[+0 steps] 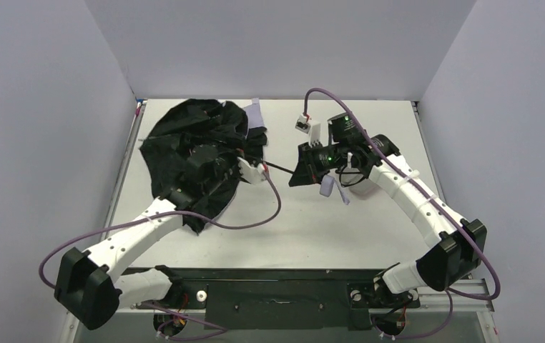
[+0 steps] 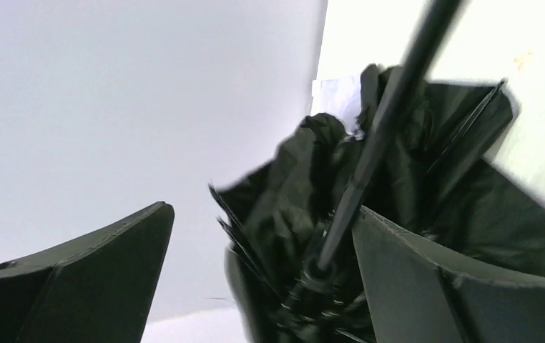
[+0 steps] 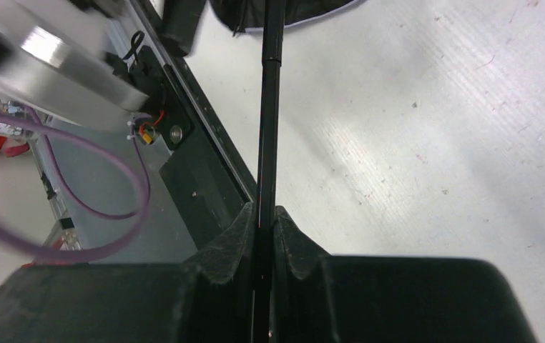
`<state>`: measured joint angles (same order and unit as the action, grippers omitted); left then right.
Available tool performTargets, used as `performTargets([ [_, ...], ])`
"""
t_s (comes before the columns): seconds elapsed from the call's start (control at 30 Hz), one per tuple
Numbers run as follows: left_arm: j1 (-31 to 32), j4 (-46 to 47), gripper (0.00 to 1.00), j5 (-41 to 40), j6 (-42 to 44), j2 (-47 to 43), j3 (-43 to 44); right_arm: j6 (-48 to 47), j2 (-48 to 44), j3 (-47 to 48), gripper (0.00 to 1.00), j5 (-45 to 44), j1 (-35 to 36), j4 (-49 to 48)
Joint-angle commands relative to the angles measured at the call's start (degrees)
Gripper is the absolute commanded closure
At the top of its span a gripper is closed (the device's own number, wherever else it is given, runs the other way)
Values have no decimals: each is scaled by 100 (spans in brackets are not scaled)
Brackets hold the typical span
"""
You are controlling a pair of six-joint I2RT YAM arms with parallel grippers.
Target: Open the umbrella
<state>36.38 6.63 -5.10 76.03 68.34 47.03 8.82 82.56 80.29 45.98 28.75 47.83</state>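
The umbrella's shaft beside the black collar gets my left gripper next, which lifts, turns and lowers onto it, as the shaft slants close to one open finger.
The umbrella (image 1: 184, 143) lies at the back left of the table, its canopy half spread with the black underside up and a lavender edge (image 1: 255, 114) showing. Its thin black shaft (image 1: 277, 168) runs right to my right gripper (image 1: 297, 175), which is shut on it; the right wrist view shows the jaws (image 3: 264, 218) pinching the shaft (image 3: 269, 107). A lavender strap (image 1: 330, 187) hangs below that gripper. My left gripper (image 1: 212, 163) is above the canopy. In the left wrist view it (image 2: 262, 275) is open, with the shaft (image 2: 391, 114) and ribs between the fingers, close to the right finger (image 2: 455, 286).
White walls enclose the table on the left, back and right. A small white camera housing sits on the right wrist. Purple cables (image 1: 255, 218) loop over the table from both wrists. A black base rail (image 1: 269, 286) runs along the near edge.
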Motion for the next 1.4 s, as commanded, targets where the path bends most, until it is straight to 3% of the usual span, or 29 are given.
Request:
performTargets([
  [0.0, -625, -1151, 5, 847, -2991, -663, 1049, 466, -289, -93, 100, -85, -93, -1332],
  [0.07, -1044, -1641, 6, 1378, -4870, -695, 1305, 513, -293, -149, 100, -122, -70, -1393],
  [0.17, -1582, -1936, 6, 2040, -6317, -748, 1373, 552, -275, -221, 100, -205, -34, -1427],
  [0.33, -1842, -1615, 4, 2391, -8782, -944, 961, 548, -244, -341, 100, -425, 30, -1424],
  [0.47, -2252, -428, 7, 2802, -11261, -853, 194, 619, -229, -437, 100, -616, 110, -1514],
  [0.73, -2295, 2106, 19, 2779, -14249, 687, -422, 826, -339, -830, 100, -1029, 296, -1957],
  [0.9, -2284, 2605, 24, 2648, -14746, 1432, -377, 705, -522, -985, 100, -1125, 386, -1966],
  [1.03, -2276, 2738, 35, 2608, -15095, 2085, -221, 658, -687, -1054, 100, -1167, 428, -1962],
  [1.1, -2276, 2950, 48, 2572, -15189, 2339, -109, 600, -765, -1085, 100, -1164, 458, -1917],
  [1.2, -2273, 3438, 83, 2659, -15098, 2562, 284, 509, -908, -1177, 100, -1185, 485, -1854],
  [1.27, -2264, 3679, 99, 2893, -14826, 2593, 695, 437, -1018, -1292, 100, -1176, 512, -1849],
  [1.37, -2213, 3765, 100, 3370, -13989, 2456, 1410, 349, -1184, -1465, 100, -1165, 532, -2058],
])
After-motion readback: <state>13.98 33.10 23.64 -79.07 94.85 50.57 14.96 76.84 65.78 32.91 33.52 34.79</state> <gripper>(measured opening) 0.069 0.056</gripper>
